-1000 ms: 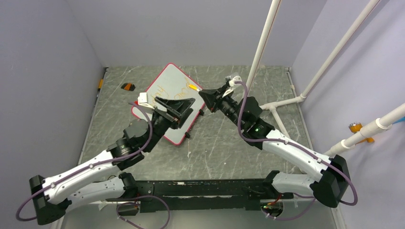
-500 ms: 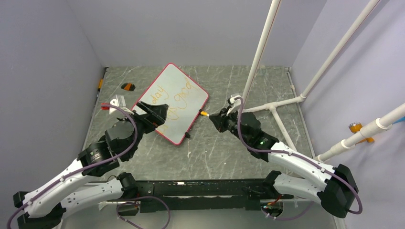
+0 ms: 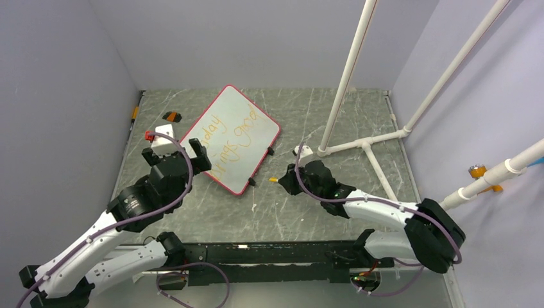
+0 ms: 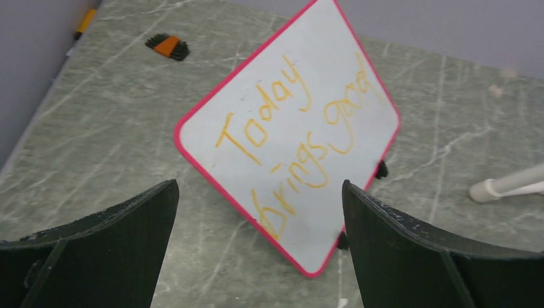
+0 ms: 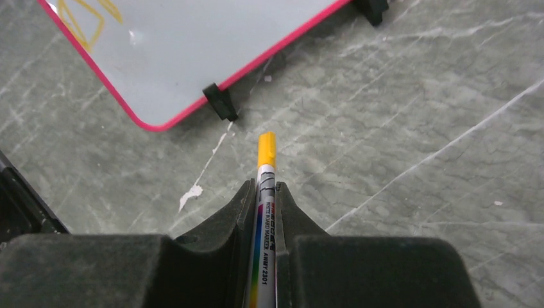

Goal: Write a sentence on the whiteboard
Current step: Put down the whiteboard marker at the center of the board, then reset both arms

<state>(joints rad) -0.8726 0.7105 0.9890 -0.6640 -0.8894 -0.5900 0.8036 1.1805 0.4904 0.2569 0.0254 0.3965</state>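
Observation:
I need to lower my right gripper next and release the white marker on the bare table beside the near clip, clear of the board.
The whiteboard [image 3: 249,168] lies tilted on the table, red-pink framed, and also shows in the left wrist view [image 4: 321,38] and the right wrist view [image 5: 192,51]. The sentence [image 3: 234,138] in orange-yellow reads "Today brings good" in two lines [image 4: 308,168]. My left gripper [image 3: 200,159] is open and empty, by the board's near-left edge, with its fingers wide apart [image 4: 260,186]. My right gripper [image 3: 285,176] is shut on the white marker with an orange end [image 5: 266,157], low over the table just off the board's near corner [image 5: 264,186].
Two black clips [image 5: 220,102] sit on the board's right edge. A black-and-orange object [image 3: 171,116] lies at the back left. An orange item [image 3: 135,113] lies by the left wall. White pipes [image 3: 362,144] stand at the right.
The right arm has pulled back from the board toward the near side, the left arm mainly to the left. The left gripper has come off the board. The right gripper has moved the marker from the board's far edge down beside its near corner.

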